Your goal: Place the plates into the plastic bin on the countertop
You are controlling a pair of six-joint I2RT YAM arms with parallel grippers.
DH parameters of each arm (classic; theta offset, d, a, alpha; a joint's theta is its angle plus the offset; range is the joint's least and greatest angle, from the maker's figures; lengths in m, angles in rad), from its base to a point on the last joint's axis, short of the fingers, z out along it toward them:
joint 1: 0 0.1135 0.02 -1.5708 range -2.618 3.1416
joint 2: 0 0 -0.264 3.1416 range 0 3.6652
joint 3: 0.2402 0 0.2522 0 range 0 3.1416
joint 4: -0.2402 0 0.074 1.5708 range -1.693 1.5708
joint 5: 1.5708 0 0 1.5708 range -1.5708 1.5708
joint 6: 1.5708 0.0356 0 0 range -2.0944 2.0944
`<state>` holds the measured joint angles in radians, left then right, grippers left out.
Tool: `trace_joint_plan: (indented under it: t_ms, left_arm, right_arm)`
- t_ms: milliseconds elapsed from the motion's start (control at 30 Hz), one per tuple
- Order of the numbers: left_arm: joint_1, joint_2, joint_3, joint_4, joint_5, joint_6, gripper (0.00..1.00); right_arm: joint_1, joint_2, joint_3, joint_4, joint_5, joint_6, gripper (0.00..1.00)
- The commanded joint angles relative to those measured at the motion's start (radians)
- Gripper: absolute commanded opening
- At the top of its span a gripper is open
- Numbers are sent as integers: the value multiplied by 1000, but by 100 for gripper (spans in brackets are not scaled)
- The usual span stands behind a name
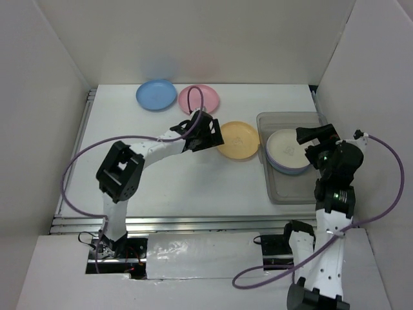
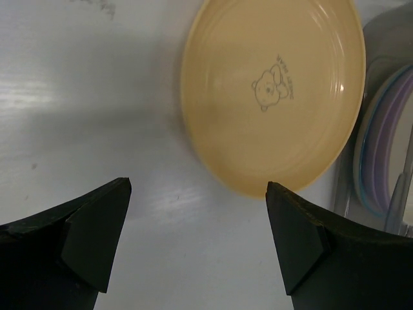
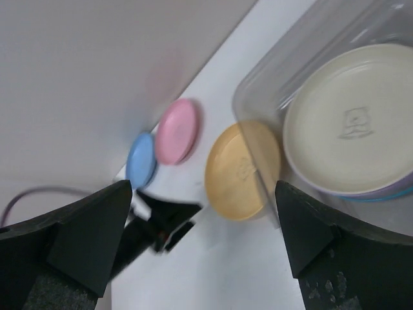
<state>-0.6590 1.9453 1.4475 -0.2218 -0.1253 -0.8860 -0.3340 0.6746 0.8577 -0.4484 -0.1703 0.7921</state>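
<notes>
My left gripper comes down onto the orange plate's open rim facing away from the bin and closes next. That is because one side of the orange plate (image 1: 238,140) nearly touches the bin.
An orange plate (image 1: 238,140) lies on the white countertop (image 1: 181,181), just left of the plastic bin (image 1: 284,194). My left gripper (image 1: 215,135) hovers open at the plate's left edge; in the left wrist view the orange plate (image 2: 271,90) lies just beyond the empty gripper (image 2: 200,239). A cream plate (image 1: 288,150) tops a stack of plates inside the bin. My right gripper (image 1: 314,137) stands open and empty over the bin's right side. The right wrist view shows the cream plate (image 3: 355,123), the orange plate (image 3: 242,171), and the pink (image 3: 177,131) and blue (image 3: 141,160) plates.
The blue plate (image 1: 156,95) and the pink plate (image 1: 199,99) lie side by side at the back of the countertop near the rear wall. White walls close in on both sides. A metal rail (image 1: 161,223) runs along the front edge.
</notes>
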Motion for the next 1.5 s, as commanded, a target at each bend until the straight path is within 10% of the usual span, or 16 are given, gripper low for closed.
trace_joint_plan:
  t_ms: [0,200,433,667,1133,1200,1367,1467]
  left_arm:
    - [24,142,121,93,85,-51,99]
    - [16,311,290,26,23,-71,93]
    - [-14,320,318,-154,-145,-123,0]
    - [-59,-49,58,-430,-529,-313,0]
    - [-151,-502,-96,-254,-304,-10,0]
    - [-152,-522,-101,-252,-289,-7,0]
    - [-151,-554,-72,-290,-316,-2,0]
    - [-149,-548,-47,-359,-365,-11,32]
  right_arm:
    - [29,-55,-65,14,-191,-2,100]
    - [96,-93,4,-88,-218,-79,100]
    - [124,-161,29,-92,-216,-62,100]
    - [142,-80,-60,32,-366,-57,100]
    - [611,388,37,76,-8,-137,95]
    - [630,391,17,91,6,-117,82]
    - [688,350,6,97,132,-64,3]
    - [714,349,55,41,241,-57,0]
